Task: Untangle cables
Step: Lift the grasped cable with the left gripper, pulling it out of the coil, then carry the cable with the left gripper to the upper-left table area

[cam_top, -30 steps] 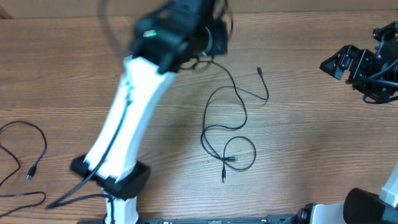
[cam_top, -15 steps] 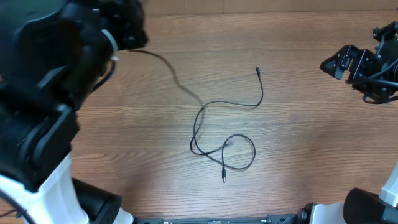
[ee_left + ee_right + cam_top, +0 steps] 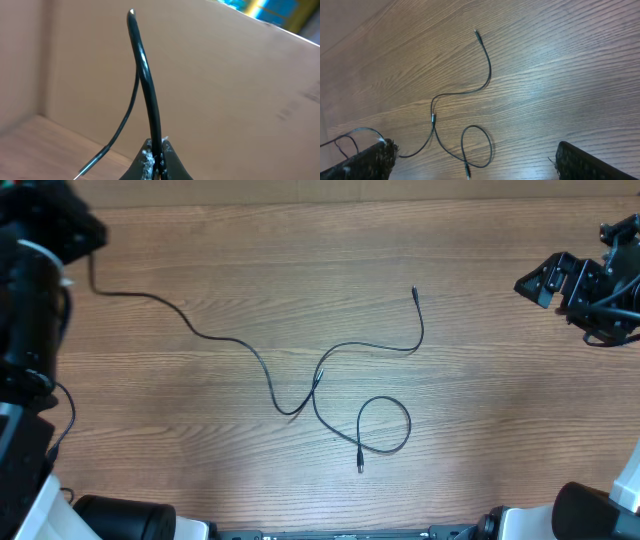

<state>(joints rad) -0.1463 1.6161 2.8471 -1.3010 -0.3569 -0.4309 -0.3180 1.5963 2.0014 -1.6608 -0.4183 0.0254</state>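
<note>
I need to pull the black cable off the second one with my left gripper, then lower and release it on the tabletop by the wall [image 3: 118, 268], since it's below.
My left gripper [image 3: 90, 256] is at the far left back of the table, shut on one thin black cable [image 3: 225, 340]. In the left wrist view the jaws [image 3: 156, 161] pinch that cable [image 3: 146, 80], and a loose strand hangs beside it. The held cable trails right across the table to its plug [image 3: 319, 374], which lies against a second cable [image 3: 385, 348]. That second cable runs from a plug at the back to a loop [image 3: 406, 426] near the front. My right gripper [image 3: 545, 280] is open and empty at the far right; its wrist view shows both cables [image 3: 487, 75] between wide-apart fingers [image 3: 372, 161].
A third black cable [image 3: 70, 412] shows partly at the left edge beside the left arm. A brown cardboard wall [image 3: 240, 85] stands behind the table. The wooden table [image 3: 500, 410] stretches between the two arms.
My left arm has swung from the table's middle to the far left, dragging one cable out leftward into a long line. The second cable shifted slightly. The right arm has not moved.
</note>
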